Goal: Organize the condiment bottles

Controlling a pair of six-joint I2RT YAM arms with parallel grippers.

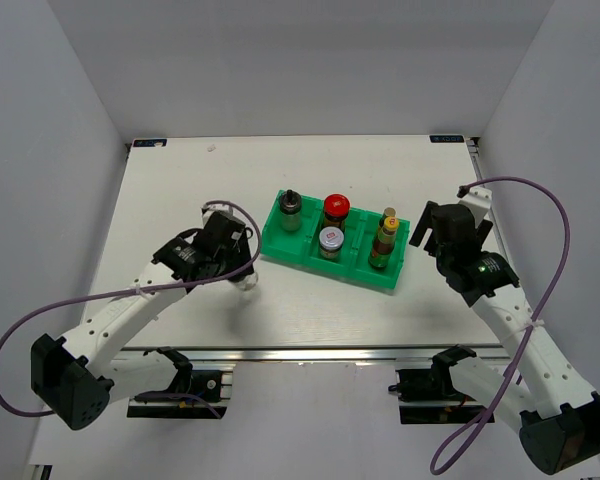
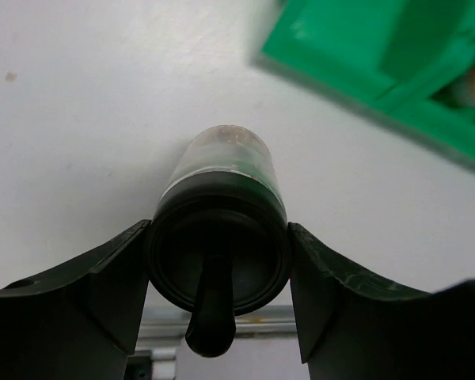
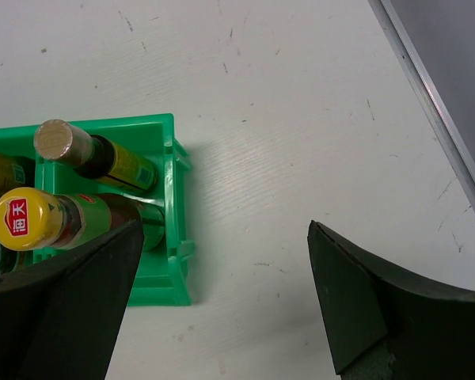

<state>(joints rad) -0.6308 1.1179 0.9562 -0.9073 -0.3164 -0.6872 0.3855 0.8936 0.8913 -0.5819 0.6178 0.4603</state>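
Observation:
Since the near half of the other shaker's compartment (image 1: 283, 244) (image 2: 344, 41) is empty, I will carry my left gripper outward over it, lower the black-capped shaker in and release.
My left gripper (image 1: 244, 277) is shut on a black-capped shaker (image 1: 249, 284), just left of the green tray's (image 1: 310, 259) front corner. In the left wrist view both fingers (image 2: 103, 285) press on its black cap (image 2: 218, 245), with the clear body (image 2: 226, 158) pointing at the table. The tray holds the other black-capped shaker (image 1: 290, 208) in its left compartment. The red-lidded jar (image 1: 336, 208) and silver-lidded jar (image 1: 329, 240) stand in the middle one. Two slim sauce bottles (image 1: 389, 219) (image 1: 383, 244) stand in the right one. My right gripper (image 1: 420, 236) is open and empty, right of the tray.
The right wrist view shows the tray's right wall (image 3: 171, 198), a tan-capped bottle (image 3: 57, 141), a yellow-capped bottle (image 3: 22, 218) and bare table between my fingers (image 3: 87, 309). The table's right edge rail (image 3: 427, 103) runs close by. Grey walls enclose the table.

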